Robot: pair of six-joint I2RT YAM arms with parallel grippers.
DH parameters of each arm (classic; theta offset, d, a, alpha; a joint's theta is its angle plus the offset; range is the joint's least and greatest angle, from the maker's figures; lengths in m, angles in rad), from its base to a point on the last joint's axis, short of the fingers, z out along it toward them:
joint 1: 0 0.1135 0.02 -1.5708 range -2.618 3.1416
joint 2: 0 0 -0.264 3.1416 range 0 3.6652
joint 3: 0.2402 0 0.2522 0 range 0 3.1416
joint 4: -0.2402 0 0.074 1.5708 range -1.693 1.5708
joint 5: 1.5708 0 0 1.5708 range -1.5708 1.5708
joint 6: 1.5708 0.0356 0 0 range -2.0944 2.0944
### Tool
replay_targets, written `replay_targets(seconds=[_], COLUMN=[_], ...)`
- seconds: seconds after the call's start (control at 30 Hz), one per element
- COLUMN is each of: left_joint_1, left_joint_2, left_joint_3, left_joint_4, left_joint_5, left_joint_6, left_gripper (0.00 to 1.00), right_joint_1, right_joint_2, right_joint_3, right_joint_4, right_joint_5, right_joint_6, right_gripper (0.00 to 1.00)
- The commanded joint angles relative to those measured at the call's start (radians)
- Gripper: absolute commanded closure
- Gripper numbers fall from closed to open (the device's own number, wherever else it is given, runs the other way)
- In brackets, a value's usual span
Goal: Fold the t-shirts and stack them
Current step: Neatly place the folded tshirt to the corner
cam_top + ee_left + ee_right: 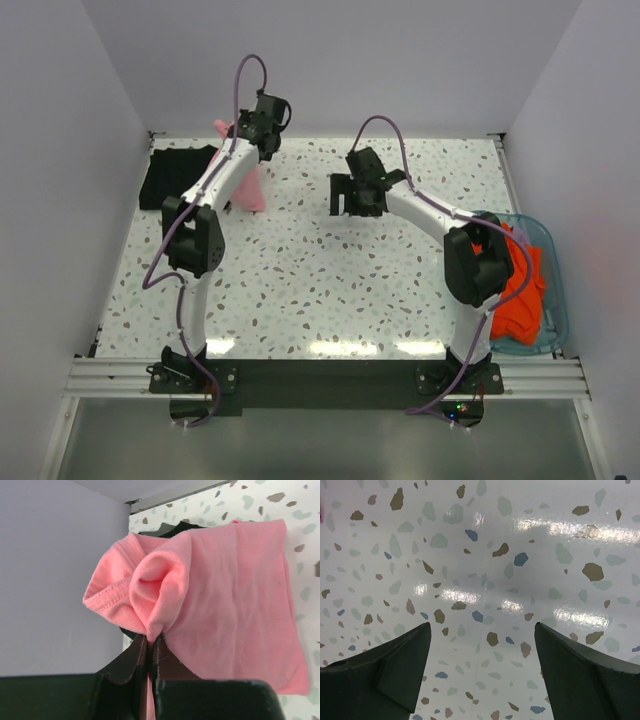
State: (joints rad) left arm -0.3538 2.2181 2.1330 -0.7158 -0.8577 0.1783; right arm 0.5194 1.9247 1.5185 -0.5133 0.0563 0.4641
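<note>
My left gripper goes to the left in the top view next, over the folded black t-shirt to release, since the pink t-shirt hangs mostly beside it.
My left gripper is shut on a bunched fold of the pink t-shirt and holds it up at the far left of the table; the shirt hangs down below the wrist in the top view. A folded black t-shirt lies flat at the far left corner, just behind and left of the pink one; a strip of it shows behind the pink cloth. Orange-red t-shirts lie heaped in the teal tub at the right. My right gripper is open and empty over bare table near the middle.
The teal see-through tub stands at the table's right edge beside the right arm. White walls close the table on the left, back and right. The speckled tabletop lies between the arms.
</note>
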Motion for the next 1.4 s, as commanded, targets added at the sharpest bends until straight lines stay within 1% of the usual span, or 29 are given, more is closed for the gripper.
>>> replay_targets(seconds=[0.0, 0.17, 0.27, 0.57, 0.67, 0.8, 0.97, 1.07, 1.13, 1.17, 1.2, 1.23, 1.27, 1.3, 1.33, 1.37], left_joint_1=[0.024, 0.038, 0.038, 0.039, 0.041, 0.059, 0.125, 0.186, 0.254, 0.28, 0.332, 0.354, 0.384, 0.424, 0.438, 0.443], left_joint_2=[-0.026, -0.047, -0.06, -0.115, -0.135, -0.153, -0.15, -0.127, -0.1, -0.057, -0.032, -0.008, 0.038, 0.063, 0.083, 0.109], left_joint_3=[0.058, 0.065, 0.09, 0.117, 0.117, 0.116, 0.085, 0.056, 0.05, 0.064, 0.074, 0.088, 0.126, 0.157, 0.189, 0.229], left_joint_4=[0.085, 0.125, 0.121, 0.147, 0.176, 0.18, 0.179, 0.186, 0.187, 0.187, 0.19, 0.185, 0.149, 0.121, 0.089, 0.061], left_joint_5=[-0.067, -0.037, -0.006, 0.014, 0.017, 0.051, 0.129, 0.175, 0.201, 0.195, 0.189, 0.193, 0.231, 0.249, 0.258, 0.284], left_joint_6=[0.134, 0.19, 0.188, 0.214, 0.24, 0.239, 0.208, 0.191, 0.164, 0.15, 0.13, 0.106, 0.026, -0.023, -0.099, -0.124], left_gripper=[1.0, 1.0, 1.0, 1.0, 1.0, 1.0, 1.0, 1.0, 1.0, 0.96, 0.89, 0.61, 0.26, 0.0, 0.0, 0.0], right_joint_1=[0.002, 0.017, 0.021, 0.022, 0.024, 0.025, 0.033, 0.041, 0.045, 0.045, 0.045, 0.047, 0.048, 0.048, 0.048, 0.048], right_joint_2=[-0.003, 0.007, 0.007, 0.007, 0.013, 0.019, 0.037, 0.056, 0.063, 0.071, 0.072, 0.077, 0.079, 0.077, 0.073, 0.068], right_joint_3=[0.065, 0.088, 0.1, 0.111, 0.129, 0.154, 0.184, 0.2, 0.2, 0.2, 0.2, 0.2, 0.2, 0.198, 0.19, 0.186], right_joint_4=[0.007, -0.002, -0.007, -0.014, -0.027, -0.042, -0.062, -0.076, -0.079, -0.085, -0.086, -0.091, -0.103, -0.106, -0.109, -0.108], right_joint_5=[-0.007, -0.003, -0.001, 0.005, 0.008, 0.01, 0.02, 0.031, 0.034, 0.04, 0.042, 0.045, 0.048, 0.056, 0.06, 0.062], right_joint_6=[0.005, 0.004, 0.004, -0.001, -0.004, -0.007, -0.013, -0.021, -0.027, -0.033, -0.038, -0.041, -0.048, -0.053, -0.054, -0.059], right_gripper=[0.12, 0.12, 0.12, 0.12, 0.12, 0.12, 0.12, 0.12, 0.12, 0.12, 0.12, 0.12, 0.12, 0.12, 0.12, 0.12])
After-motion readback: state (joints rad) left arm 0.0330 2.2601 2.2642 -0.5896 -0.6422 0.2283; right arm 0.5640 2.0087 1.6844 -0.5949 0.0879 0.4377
